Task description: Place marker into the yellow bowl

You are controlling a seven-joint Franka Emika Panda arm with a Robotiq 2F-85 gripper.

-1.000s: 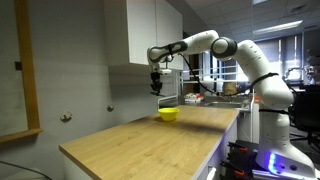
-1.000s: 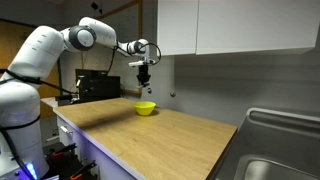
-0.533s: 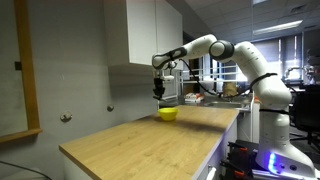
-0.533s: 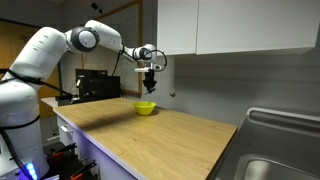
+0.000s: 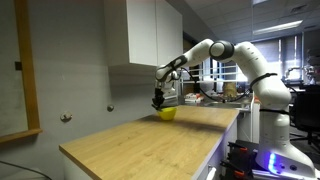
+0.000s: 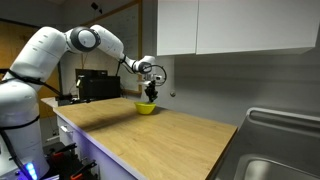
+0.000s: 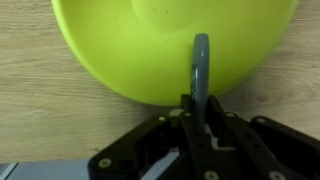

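The yellow bowl's middle point(image 7: 170, 11) lies past my gripper toward the top of the wrist view, so my gripper will next move there from the bowl's rim and release the marker point(image 7: 201, 65) over it.
The yellow bowl point(image 5: 167, 114) sits on the wooden counter; it shows in both exterior views point(image 6: 146, 108) and fills the top of the wrist view point(image 7: 170, 45). My gripper point(image 5: 157, 101) hangs just above the bowl's edge point(image 6: 149, 96). In the wrist view the gripper point(image 7: 201, 112) is shut on the marker point(image 7: 201, 65), a thin grey-green stick that points out over the bowl's inside. The marker is too small to make out in the exterior views.
The wooden counter point(image 5: 150, 140) runs long, with a wall and white cabinets point(image 5: 150, 35) behind. A steel sink point(image 6: 280, 150) lies at the counter's far end. A dark box point(image 6: 98, 87) stands behind the bowl.
My gripper has come down toward the yellow bowl and moved slightly along the counter, with the marker still held. The bowl has not moved.
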